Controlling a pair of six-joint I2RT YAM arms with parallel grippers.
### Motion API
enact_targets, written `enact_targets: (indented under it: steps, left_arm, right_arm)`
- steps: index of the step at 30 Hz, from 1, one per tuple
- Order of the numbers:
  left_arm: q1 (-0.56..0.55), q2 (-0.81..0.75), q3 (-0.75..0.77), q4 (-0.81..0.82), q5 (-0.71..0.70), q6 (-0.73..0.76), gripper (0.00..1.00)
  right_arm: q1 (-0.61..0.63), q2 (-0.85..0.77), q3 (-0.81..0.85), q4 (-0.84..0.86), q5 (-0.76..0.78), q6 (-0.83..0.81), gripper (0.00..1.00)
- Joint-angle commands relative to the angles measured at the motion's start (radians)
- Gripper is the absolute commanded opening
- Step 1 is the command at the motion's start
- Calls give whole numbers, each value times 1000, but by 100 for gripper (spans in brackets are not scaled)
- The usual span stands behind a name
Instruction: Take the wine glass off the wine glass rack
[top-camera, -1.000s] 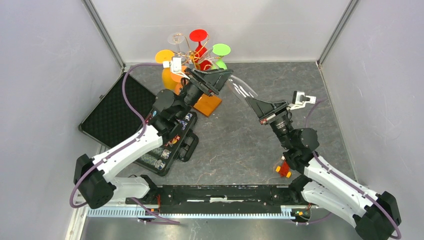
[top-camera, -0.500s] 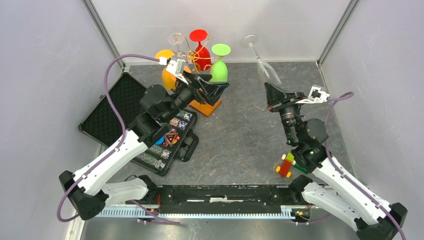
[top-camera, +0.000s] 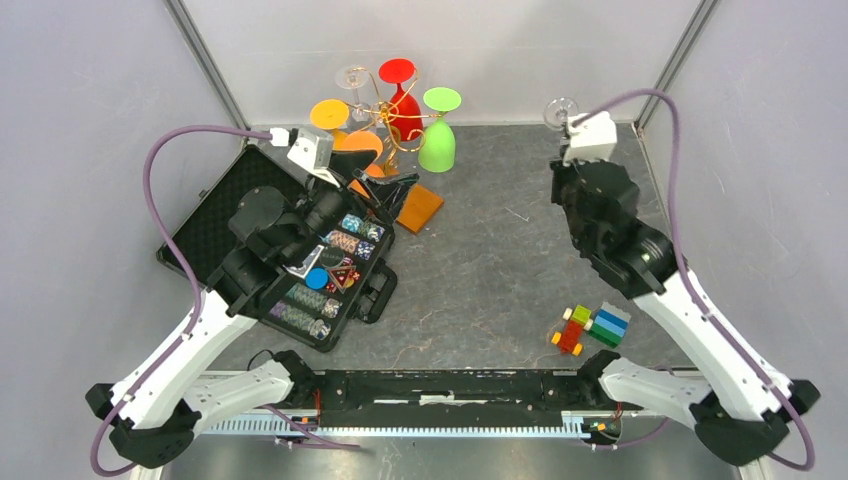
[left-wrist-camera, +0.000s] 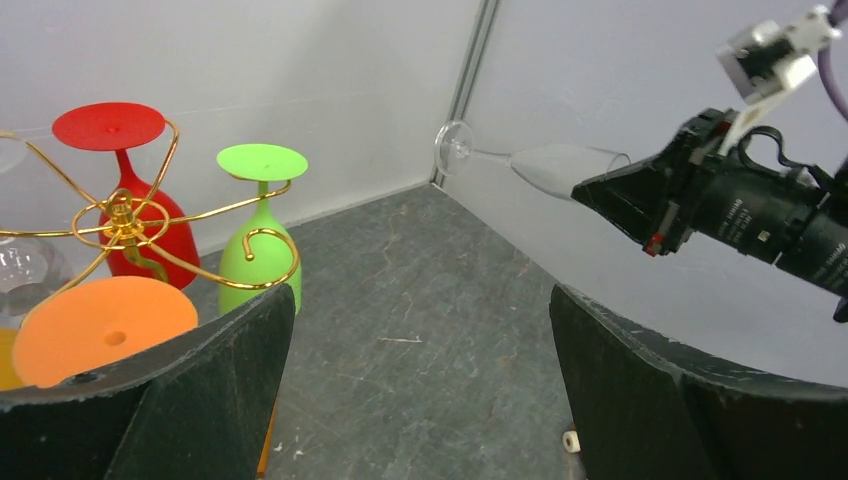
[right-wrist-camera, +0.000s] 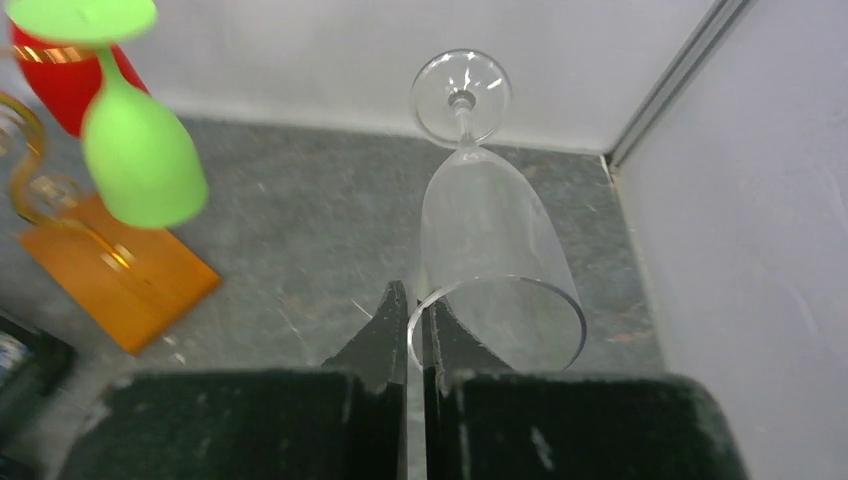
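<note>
The glass is held sideways, so the robot's right gripper will go down with its fingers tilting downward and let go of the glass's rim, because bare tabletop by the side (right-wrist-camera: 590, 290) is below it.
My right gripper (right-wrist-camera: 413, 310) is shut on the rim of a clear wine glass (right-wrist-camera: 490, 250), one finger inside the bowl and one outside. The glass is held in the air near the back right corner with its foot (top-camera: 560, 108) towards the back wall, well apart from the wine glass rack (top-camera: 385, 112). The rack's gold wire arms (left-wrist-camera: 120, 215) stand on an orange-brown base (top-camera: 420, 208) and carry red (top-camera: 400, 95), green (top-camera: 438, 140), orange (top-camera: 330, 113) and clear (top-camera: 352, 77) glasses upside down. My left gripper (left-wrist-camera: 420, 300) is open and empty, in front of the rack.
An open black case of poker chips (top-camera: 320, 270) lies under my left arm. Coloured toy bricks (top-camera: 590, 325) sit at the front right. Grey walls close the back and both sides, and the held glass is near the right wall.
The left gripper opened wide and drew back from the clear glass towards the case. The right arm swung the glass up and away to the back right corner.
</note>
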Motion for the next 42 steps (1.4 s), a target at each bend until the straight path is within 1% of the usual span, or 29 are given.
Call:
enact_targets:
  steps: [1,3,9,13,16,18,23,25,30,32,33,35,42]
  left_arm:
    - [3,7,17,-61,-30,94,100]
    - [2,10,26,-79,-31,104,100]
    - [3,-17,-9,-82,-32,104,100]
    - [3,-67,-69,1,-71,80,100]
    - [3,-86,-95,36,-87,76,100]
    - [3,-90,-101,37,-100,74,100]
    - [3,-96,-131,62,-112,68,100]
    - [4,-103,-154,108,-115,65,100]
    - [4,-130,-192,139,-131,43,100]
    - [3,-142,-205,152,-119,32,100]
    - [4,-146,-209,160,-112,31,100]
    - [3,-150,-213,162,-103,29,100]
    - [3,-155,-219,159,-97,8,100]
  right_arm:
    - [-54,109,153,-255,-74,-101,0]
    - [-107,174,239,-329,-180,-107,0]
    - [-278,355,371,-472,-333,-145,0]
    - [-397,498,472,-534,-451,-174,0]
    - [-432,617,583,-583,-482,-186,0]
    - [-444,674,628,-603,-504,-192,0]
    - [-507,730,612,-581,-506,-213,0]
    - [-552,751,592,-580,-498,-214,0]
    - [-632,762,558,-568,-511,-215,0]
    - [-649,777,565,-571,-541,-221,0]
    - [-681,790,585,-581,-555,-218,0]
    - [-700,822,618,-597,-562,-215,0]
    - [-723,860,615,-602,-587,-212,0]
